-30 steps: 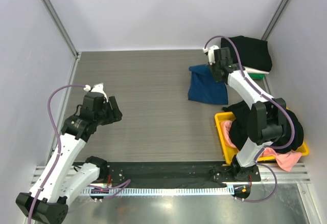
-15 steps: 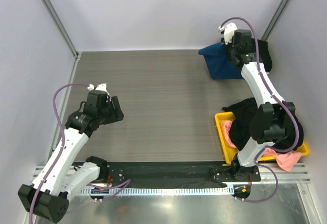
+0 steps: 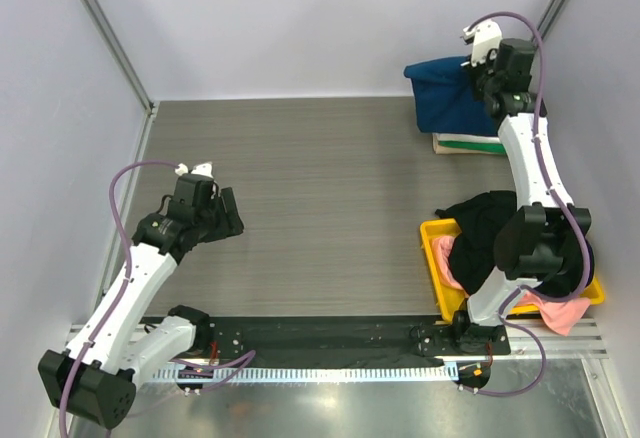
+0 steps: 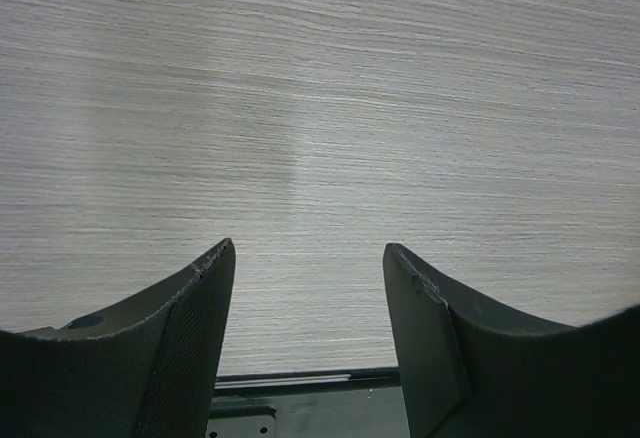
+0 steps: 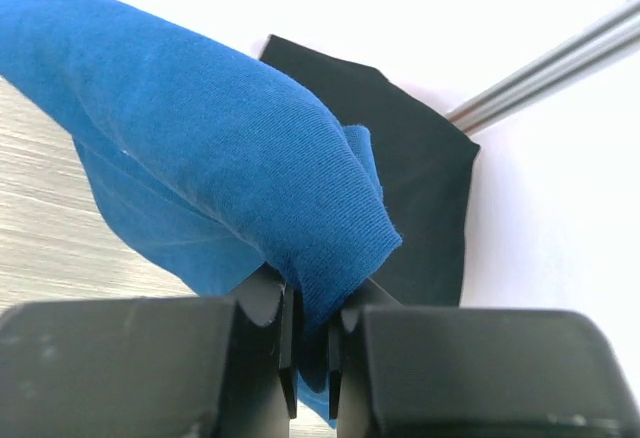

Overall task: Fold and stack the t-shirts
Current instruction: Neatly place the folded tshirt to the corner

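The dark blue t-shirt still hangs past the stack's side, so my right gripper will next move toward the corner post and then go down onto the black t-shirt (image 5: 414, 175).
My right gripper (image 3: 482, 76) is shut on a folded dark blue t-shirt (image 3: 447, 100) and holds it over the stack at the far right corner. In the right wrist view the blue cloth (image 5: 200, 148) is pinched between the jaws, with a black t-shirt (image 5: 405, 188) behind it. White and green folded shirts (image 3: 470, 144) show at the stack's near edge. A black shirt (image 3: 490, 220) and a pink shirt (image 3: 555, 310) lie in the yellow bin (image 3: 435, 263). My left gripper (image 3: 226, 213) is open and empty over the bare table at the left (image 4: 310, 258).
The yellow bin stands at the near right beside my right arm's base. White walls with metal posts (image 3: 105, 33) close in the table on three sides. A black strip (image 3: 320, 330) runs along the near edge.
My right gripper has carried the blue t-shirt from the table's right middle up and back to the far right corner, over the stack. My left arm has barely moved.
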Available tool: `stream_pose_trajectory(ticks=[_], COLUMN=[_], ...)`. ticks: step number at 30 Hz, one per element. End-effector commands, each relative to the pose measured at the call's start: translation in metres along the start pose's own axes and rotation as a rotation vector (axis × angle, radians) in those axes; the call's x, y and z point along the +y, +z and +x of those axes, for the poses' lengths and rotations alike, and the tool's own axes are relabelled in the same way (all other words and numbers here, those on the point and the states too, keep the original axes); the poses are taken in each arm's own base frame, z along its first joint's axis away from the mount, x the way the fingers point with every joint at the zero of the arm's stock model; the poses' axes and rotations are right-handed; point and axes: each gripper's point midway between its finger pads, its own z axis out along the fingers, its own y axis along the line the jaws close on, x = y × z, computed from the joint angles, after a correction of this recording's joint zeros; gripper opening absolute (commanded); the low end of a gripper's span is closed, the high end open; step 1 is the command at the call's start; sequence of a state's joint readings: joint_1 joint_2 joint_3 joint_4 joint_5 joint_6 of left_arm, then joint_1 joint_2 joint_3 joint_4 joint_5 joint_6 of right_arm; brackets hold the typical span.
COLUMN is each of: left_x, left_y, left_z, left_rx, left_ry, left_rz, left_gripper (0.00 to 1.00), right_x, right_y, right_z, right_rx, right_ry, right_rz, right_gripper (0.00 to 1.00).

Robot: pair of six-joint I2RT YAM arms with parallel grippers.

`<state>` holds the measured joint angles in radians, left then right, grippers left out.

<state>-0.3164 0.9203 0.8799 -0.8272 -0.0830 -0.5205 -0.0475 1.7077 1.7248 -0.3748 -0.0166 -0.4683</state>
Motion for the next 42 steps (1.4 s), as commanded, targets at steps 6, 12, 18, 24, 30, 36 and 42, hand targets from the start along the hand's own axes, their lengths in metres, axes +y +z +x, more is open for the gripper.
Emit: stream_pose_trajectory(ticks=[6,12,18,24,30,36,42], left_x=[-0.004,-0.004,-0.003,-0.002,-0.002,-0.001,-0.001], left_y=[0.003,0.004,0.006,0.007,0.009,0.013,0.017], left_z=[-0.004,-0.004,-0.003,-0.002,0.0,0.003,0.005], left_rx=[-0.009,-0.005,0.004,0.007,0.015,0.038,0.057], left_ry=[-0.001,-0.002,-0.002,-0.004,-0.005,-0.004,-0.003], left_rz=[0.017,0.012,0.003,-0.001,-0.001,-0.011,-0.015], left_gripper=[0.63,0.62,0.63,0.62,0.63,0.63,0.62], right_x=[-0.053,-0.065,-0.07,-0.076,-0.096,-0.111,-0.124], right_y=[-0.036,-0.031,-0.019,-0.001,0.024,0.071,0.141], right_z=[-0.066,-0.066,-0.052,-0.031,-0.023,0.004,0.061], right_rx=[-0.218,-0.227,-0.195,-0.152,-0.146,-0.096,-0.016], right_ry=[0.043,0.049,0.059,0.072,0.088,0.1,0.104], right_rz=[0.056,0.057,0.046,0.041,0.058,0.091,0.194], right_gripper=[0.01,0.01,0.01,0.01,0.01,0.01,0.03])
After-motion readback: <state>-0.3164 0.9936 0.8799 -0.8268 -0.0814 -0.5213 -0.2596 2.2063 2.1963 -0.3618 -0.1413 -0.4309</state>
